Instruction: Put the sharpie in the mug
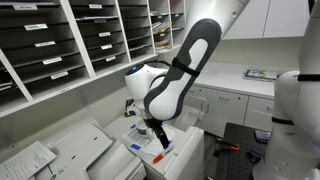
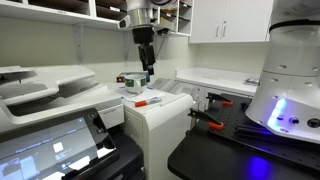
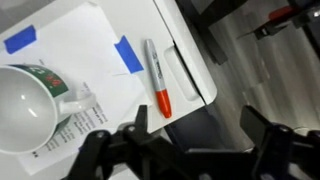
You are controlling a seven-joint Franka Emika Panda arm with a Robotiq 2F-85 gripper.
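Note:
I need to move my gripper down and in from the white top's edge to the sharpie's red cap (image 1: 159, 157) (image 3: 163, 102) and turn it slightly.
The sharpie (image 3: 157, 80) has a grey barrel and a red cap and lies flat on a white top, near its edge. It shows as a small red mark in both exterior views (image 1: 158, 157) (image 2: 143, 102). The pale mug (image 3: 25, 105) stands upright on paper, apart from the pen, and also shows in an exterior view (image 2: 128, 82). My gripper (image 3: 197, 135) is open and empty. It hangs above the white top, over its edge beside the pen's red cap, and shows in both exterior views (image 1: 152, 128) (image 2: 146, 70).
Two flat blue tape pieces (image 3: 128, 53) (image 3: 20, 40) lie on the paper near the pen. Mail-slot shelves (image 1: 60, 40) line the wall. A printer (image 2: 40, 90) stands beside the white top. A black table (image 2: 240, 140) carries a red-handled tool (image 2: 210, 125).

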